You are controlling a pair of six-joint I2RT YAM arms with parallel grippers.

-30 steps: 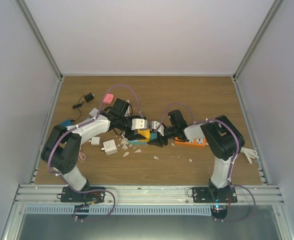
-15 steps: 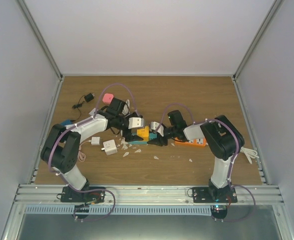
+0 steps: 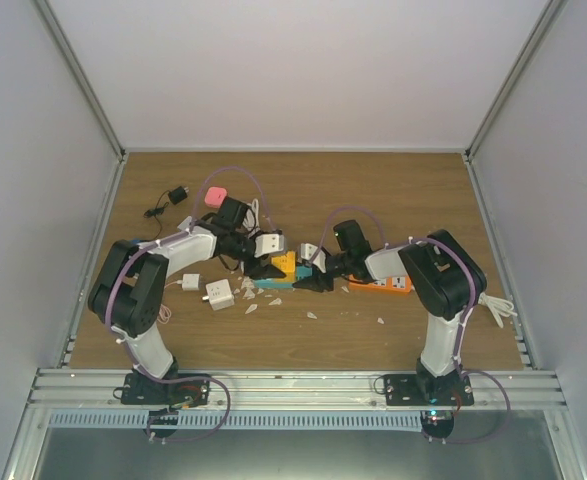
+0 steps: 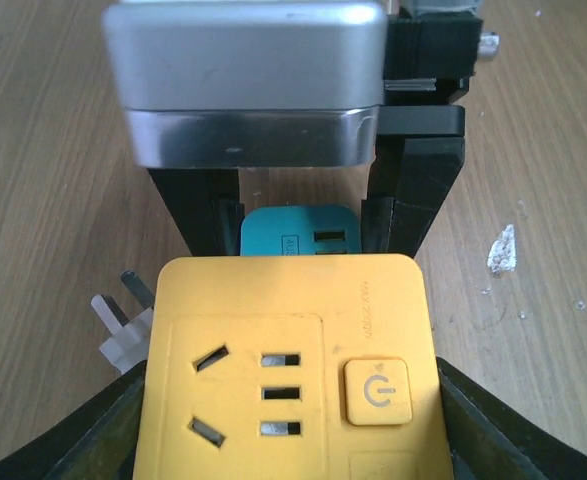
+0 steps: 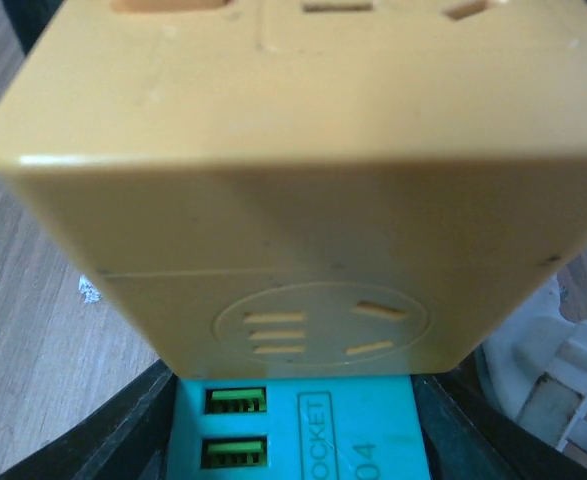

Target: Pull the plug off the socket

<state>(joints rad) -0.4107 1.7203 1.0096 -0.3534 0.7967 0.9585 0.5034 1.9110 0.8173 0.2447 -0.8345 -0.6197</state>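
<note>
The plug should next go up in my left gripper, then left in the top view and down past the white adapters, to be released clear of the socket.
A yellow cube plug point(image 4: 283, 350) with socket slots and a power button sits against a teal socket block point(image 4: 298, 235) that has green USB ports point(image 5: 235, 400). My left gripper point(image 4: 288, 405) is shut on the yellow plug, one finger on each side. My right gripper point(image 5: 293, 430) is shut on the teal socket point(image 5: 303, 425), and the yellow plug point(image 5: 293, 180) fills the view above it. In the top view both grippers meet mid-table: the left point(image 3: 276, 266) is at the yellow plug point(image 3: 286, 262) and the right point(image 3: 308, 280) is by the teal socket point(image 3: 271, 284). I cannot tell whether the two are still joined.
An orange power strip point(image 3: 385, 284) lies under the right arm. White adapters point(image 3: 218, 294) lie left of centre, a pink block point(image 3: 215, 197) and a black corded plug point(image 3: 176, 194) behind. White fragments point(image 3: 313, 315) litter the wood. A clear white plug point(image 4: 118, 335) lies beside the left fingers.
The left gripper with the yellow plug has shifted slightly back and left, its elbow swinging inward. The right gripper has barely moved.
</note>
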